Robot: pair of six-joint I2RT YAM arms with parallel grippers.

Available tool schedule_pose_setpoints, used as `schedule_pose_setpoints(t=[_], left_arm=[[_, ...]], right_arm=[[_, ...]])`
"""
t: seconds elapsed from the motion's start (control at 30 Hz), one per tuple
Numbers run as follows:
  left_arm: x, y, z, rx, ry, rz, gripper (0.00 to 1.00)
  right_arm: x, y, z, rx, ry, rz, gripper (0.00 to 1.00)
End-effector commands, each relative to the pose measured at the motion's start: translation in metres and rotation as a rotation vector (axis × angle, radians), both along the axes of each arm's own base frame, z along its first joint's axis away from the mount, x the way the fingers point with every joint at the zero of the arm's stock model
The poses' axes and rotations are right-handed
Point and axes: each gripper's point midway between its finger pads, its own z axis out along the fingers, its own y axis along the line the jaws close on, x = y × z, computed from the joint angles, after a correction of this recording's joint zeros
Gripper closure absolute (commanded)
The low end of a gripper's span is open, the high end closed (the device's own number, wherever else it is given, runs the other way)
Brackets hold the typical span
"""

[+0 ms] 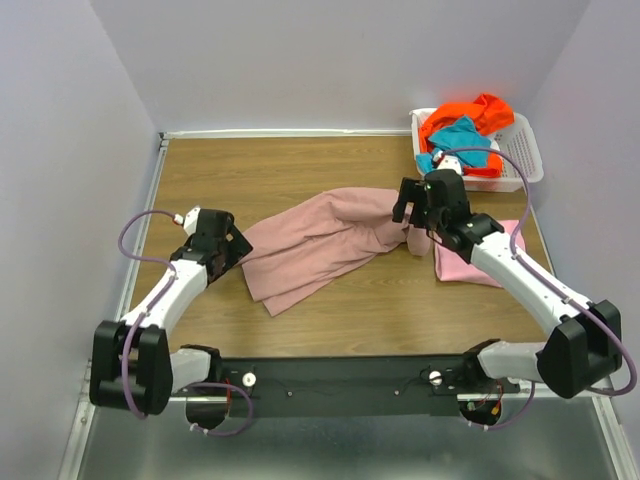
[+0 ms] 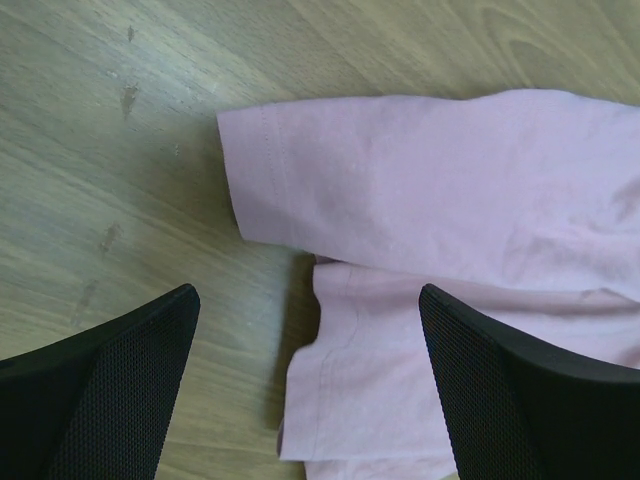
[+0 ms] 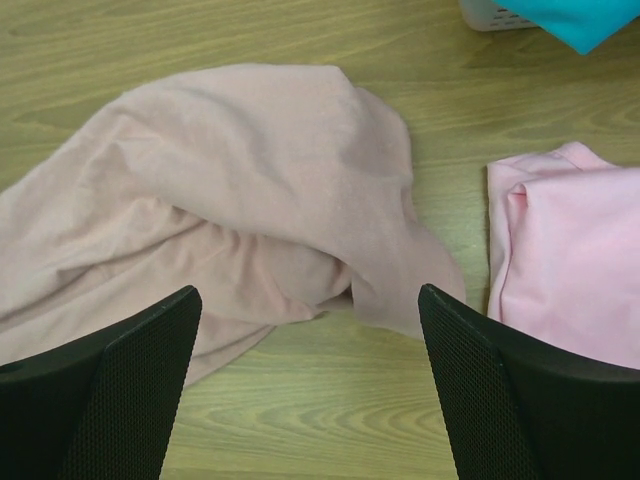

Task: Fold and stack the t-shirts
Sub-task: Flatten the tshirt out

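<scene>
The sleeve hem of the rose-mauve t-shirt sticks out over bare table and has no folds. My left gripper will move down and outward onto that flat end next.
A large dusty rose-mauve t-shirt (image 1: 320,245) lies crumpled across the middle of the table. My left gripper (image 1: 237,247) hovers open at its left end, and the left wrist view shows a sleeve hem (image 2: 430,190) below the spread fingers (image 2: 110,390). My right gripper (image 1: 412,216) stands open above the shirt's bunched right end (image 3: 240,170), with nothing between its fingers. A lighter pink t-shirt (image 1: 470,262) lies folded to the right, partly under the right arm. Orange (image 1: 470,112) and teal (image 1: 458,140) t-shirts are heaped in the basket.
A white slotted basket (image 1: 525,152) stands at the back right corner, its edge also in the right wrist view (image 3: 488,14). Grey walls close in the wooden table (image 1: 250,170) on three sides. The black arm mount (image 1: 340,380) runs along the near edge.
</scene>
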Motion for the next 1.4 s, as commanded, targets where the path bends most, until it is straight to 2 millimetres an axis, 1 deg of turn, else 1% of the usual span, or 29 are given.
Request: schedule_pose_setpoints(t=[0.0,0.07,0.13,0.17,0.23,0.3,0.4,0.43,0.5,0.53,0.6,0.63,0.67,0.77,0.8,0.87,0.9,0.93,0.97,1.03,1.07,1.1,1.13,1.17,1.2,1.23,1.27,1.3,1.37], left_arm=[[0.020,0.006,-0.004,0.018,-0.013,0.055,0.01],[0.024,0.008,-0.015,0.038,0.020,0.063,0.01],[0.025,0.010,-0.025,0.050,0.058,0.076,0.01],[0.029,0.010,-0.025,0.052,0.054,0.078,0.02],[0.032,0.010,-0.029,0.055,0.064,0.077,0.02],[0.036,0.008,-0.035,0.058,0.081,0.063,0.07],[0.044,0.007,-0.043,0.067,0.110,0.053,0.19],[0.048,0.006,-0.047,0.071,0.124,0.045,0.28],[0.052,0.003,-0.049,0.064,0.133,0.030,0.41],[0.053,0.002,-0.054,0.064,0.145,0.021,0.63],[0.059,0.001,-0.053,0.069,0.141,0.007,0.95],[0.061,0.002,-0.053,0.076,0.143,0.007,1.00],[0.065,0.002,-0.049,0.080,0.132,0.007,1.00],[0.075,0.009,-0.031,0.115,0.085,0.029,1.00],[0.075,0.014,-0.026,0.139,0.076,0.047,1.00],[0.081,0.020,-0.002,0.156,0.018,0.072,1.00],[0.083,0.020,0.008,0.160,-0.005,0.074,1.00],[0.084,0.021,0.018,0.159,-0.029,0.081,1.00],[0.086,0.023,0.041,0.158,-0.091,0.091,1.00],[0.086,0.024,0.068,0.153,-0.164,0.102,1.00],[0.083,0.025,0.098,0.144,-0.246,0.108,1.00],[0.080,0.025,0.112,0.141,-0.285,0.114,1.00],[0.077,0.024,0.128,0.131,-0.329,0.110,1.00],[0.069,0.022,0.161,0.109,-0.417,0.105,1.00],[0.064,0.020,0.177,0.097,-0.460,0.093,1.00],[0.058,0.018,0.194,0.086,-0.505,0.083,1.00],[0.046,0.019,0.232,0.065,-0.603,0.085,1.00],[0.037,0.018,0.246,0.058,-0.630,0.074,1.00],[0.011,0.022,0.299,0.038,-0.751,0.076,1.00]], right_arm=[[0.008,0.005,0.004,-0.080,-0.017,0.086,0.05],[0.018,0.006,0.009,-0.120,-0.032,0.101,0.05],[0.028,0.007,0.006,-0.156,-0.025,0.115,0.05],[0.035,0.010,0.013,-0.173,-0.041,0.127,0.05],[0.045,0.014,0.010,-0.195,-0.034,0.151,0.05],[0.056,0.026,0.000,-0.214,-0.012,0.211,0.05],[0.065,0.039,-0.017,-0.233,0.022,0.295,0.06],[0.066,0.044,-0.023,-0.233,0.035,0.320,0.06],[0.068,0.050,-0.040,-0.241,0.069,0.365,0.07],[0.069,0.051,-0.045,-0.247,0.080,0.370,0.08],[0.072,0.048,-0.062,-0.272,0.117,0.357,0.11],[0.072,0.047,-0.068,-0.278,0.128,0.350,0.12],[0.072,0.045,-0.072,-0.284,0.139,0.344,0.13],[0.071,0.037,-0.083,-0.301,0.165,0.314,0.30],[0.069,0.037,-0.085,-0.300,0.169,0.308,0.52],[0.066,0.033,-0.081,-0.296,0.164,0.286,0.74],[0.066,0.033,-0.077,-0.292,0.154,0.281,0.91],[0.066,0.032,-0.071,-0.289,0.141,0.271,0.97],[0.066,0.030,-0.053,-0.276,0.102,0.254,1.00],[0.064,0.031,-0.032,-0.265,0.056,0.265,1.00],[0.063,0.030,-0.018,-0.256,0.025,0.260,1.00],[0.059,0.029,0.007,-0.233,-0.031,0.254,1.00],[0.055,0.028,0.021,-0.221,-0.063,0.253,1.00],[0.051,0.029,0.034,-0.197,-0.091,0.260,1.00],[0.042,0.028,0.064,-0.168,-0.159,0.266,0.99],[0.035,0.027,0.076,-0.151,-0.187,0.278,0.99],[0.029,0.029,0.089,-0.132,-0.219,0.292,0.97],[0.014,0.029,0.119,-0.092,-0.292,0.317,0.94],[-0.006,0.032,0.150,-0.044,-0.367,0.364,0.93]])
